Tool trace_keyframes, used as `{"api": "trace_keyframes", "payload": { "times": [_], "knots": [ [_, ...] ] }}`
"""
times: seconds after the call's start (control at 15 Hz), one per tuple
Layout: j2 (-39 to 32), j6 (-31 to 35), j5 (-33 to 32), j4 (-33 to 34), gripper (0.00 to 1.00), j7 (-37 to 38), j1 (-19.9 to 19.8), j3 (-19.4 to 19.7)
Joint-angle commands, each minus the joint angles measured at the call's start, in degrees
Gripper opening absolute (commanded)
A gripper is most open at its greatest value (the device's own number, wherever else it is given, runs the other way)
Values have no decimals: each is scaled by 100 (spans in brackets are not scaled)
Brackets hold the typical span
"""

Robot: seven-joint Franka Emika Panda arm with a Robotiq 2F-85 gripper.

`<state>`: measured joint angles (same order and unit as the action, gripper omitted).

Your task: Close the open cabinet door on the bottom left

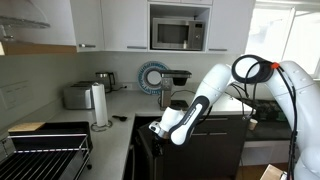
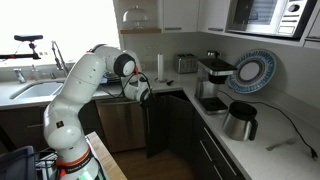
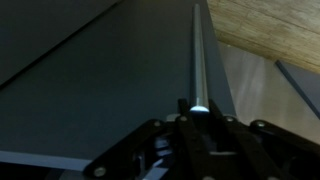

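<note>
The door (image 2: 157, 124) is still slightly open, so my gripper should next push outward to the counter edge near the corner (image 2: 164, 93) and let go of the door's metallic handle.
The cabinet door (image 2: 157, 124) is a tall, dark, matte panel standing ajar under the counter corner; it shows in both exterior views (image 1: 146, 156). In the wrist view its flat front (image 3: 100, 80) fills the left side, with a thin metallic bar handle (image 3: 200, 55) running away from me. My gripper (image 3: 198, 116) sits at the door's handle, its two fingers closed on either side of that bar. In both exterior views the gripper (image 2: 141, 90) (image 1: 160, 128) is a little below counter height on the door's handle.
The counter holds a toaster (image 1: 77, 96), a paper towel roll (image 1: 99, 105), a coffee machine (image 2: 212, 80) and a steel kettle (image 2: 240, 120). A sink (image 2: 35, 90) lies behind the arm. A dish rack (image 1: 45, 150) is near the camera. Wooden floor (image 3: 270, 30) lies below.
</note>
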<state>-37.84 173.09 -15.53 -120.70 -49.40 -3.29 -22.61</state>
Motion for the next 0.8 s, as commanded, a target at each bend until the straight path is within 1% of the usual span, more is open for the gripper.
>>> {"api": "trace_keyframes", "payload": {
  "times": [0.0,0.07,0.67,0.73],
  "knots": [
    [-60,-83,5,125,5,-153,-28,0],
    [-114,-148,22,216,20,-256,-51,-20],
    [-118,-140,33,209,20,-185,-7,-30],
    [-118,-140,33,209,5,-185,-7,-30]
  ]
}}
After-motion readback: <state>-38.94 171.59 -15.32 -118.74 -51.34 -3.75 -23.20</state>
